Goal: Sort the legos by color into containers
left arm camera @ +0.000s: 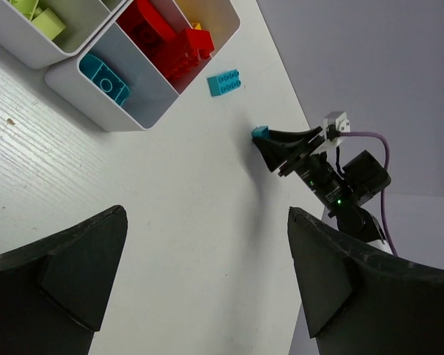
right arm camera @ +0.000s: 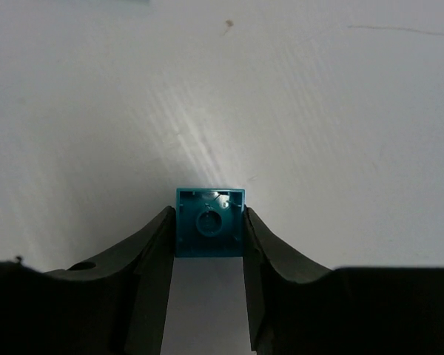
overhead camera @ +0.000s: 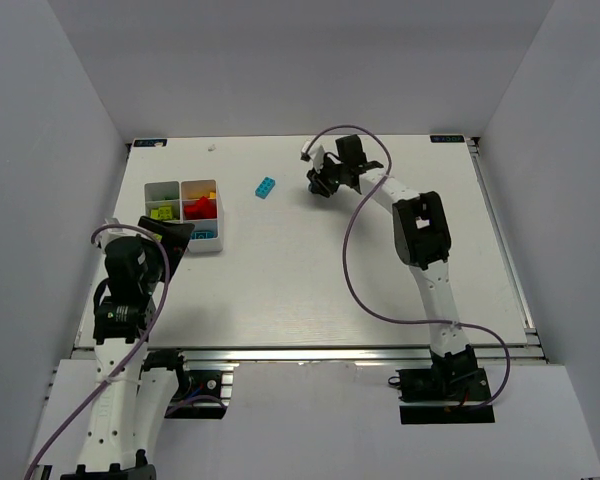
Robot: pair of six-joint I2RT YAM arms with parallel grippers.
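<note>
I need to lift the teal lego with my right gripper next. Then I need to swing it to the left in the top view and back, over the tray's near section (overhead camera: pixel 205 236) with a cyan lego.
My right gripper (right arm camera: pixel 210 233) is shut on a small teal lego (right arm camera: pixel 210 222), held by its sides just above the table; in the top view this gripper (overhead camera: pixel 316 187) is at the far middle. A cyan lego (overhead camera: pixel 266 187) lies loose on the table left of it, also in the left wrist view (left arm camera: pixel 225 82). The white tray (overhead camera: pixel 221 225) at far left holds lime (left arm camera: pixel 37 18), red (left arm camera: pixel 163 41) and cyan (left arm camera: pixel 103 78) legos in separate compartments. My left gripper (left arm camera: pixel 207 251) is open and empty, next to the tray's near side.
The right arm's purple cable (overhead camera: pixel 355 260) loops over the middle of the table. Grey walls enclose the table on three sides. The table's metal front rail (overhead camera: pixel 300 352) runs along the near edge.
</note>
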